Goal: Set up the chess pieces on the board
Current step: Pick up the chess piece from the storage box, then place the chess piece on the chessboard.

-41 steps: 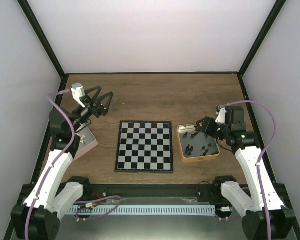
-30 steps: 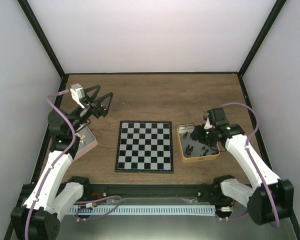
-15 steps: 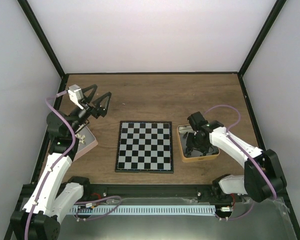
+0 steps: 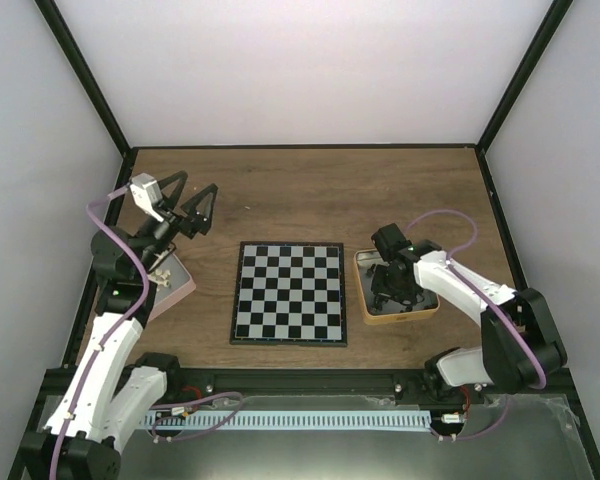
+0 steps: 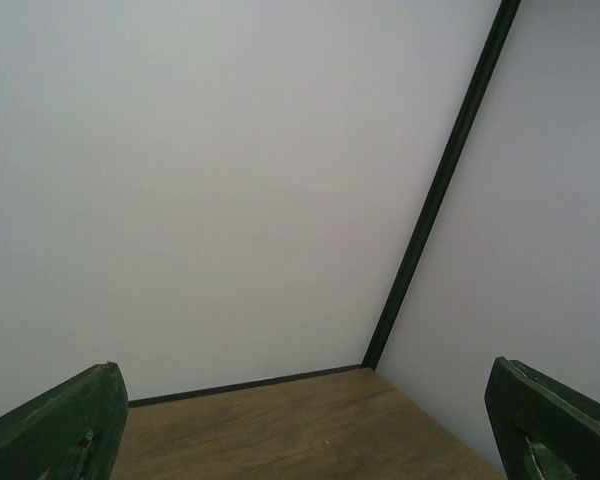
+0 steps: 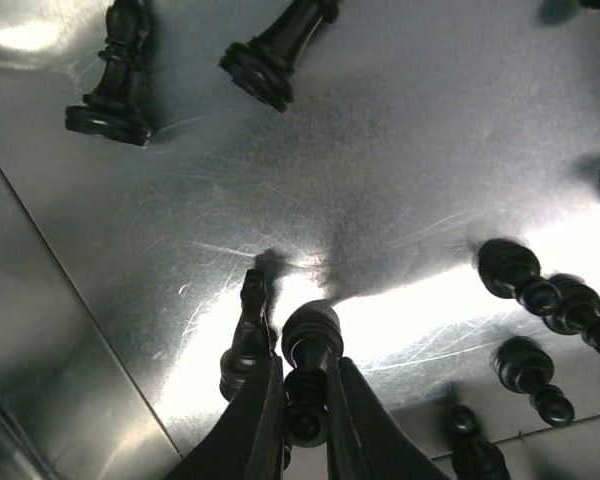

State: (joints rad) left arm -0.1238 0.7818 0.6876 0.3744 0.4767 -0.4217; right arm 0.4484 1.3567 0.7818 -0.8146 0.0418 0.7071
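My right gripper rises from the tin next, crosses to the board's far middle squares, lowers and releases the black piece, because the board [image 4: 289,292] lies empty.
The board [image 4: 289,292], black and silver-grey checks, lies flat mid-table with no pieces on it. Several small black chess pieces [image 6: 270,50] lie and stand on the shiny floor of a tan-sided metal tin [image 4: 368,309] to its right. My right gripper [image 6: 306,420] reaches down into the tin [image 6: 430,130] and is shut on one black chess piece [image 6: 312,345], base pointing away from the camera; another piece [image 6: 248,335] lies against the left finger. In the top view that gripper [image 4: 391,283] is over the tin. My left gripper [image 4: 192,205] hangs open and holds nothing above the table's back left, fingertips [image 5: 60,425] wide apart.
A pink tray [image 4: 172,281] sits at the table's left edge under the left arm. More pieces [image 6: 540,295] cluster at the tin's right side. White walls and black frame posts [image 5: 435,195] enclose the wooden table [image 4: 310,190].
The right gripper has swung left and down into the tin and closed on a chess piece. The left arm has shifted slightly left, still open.
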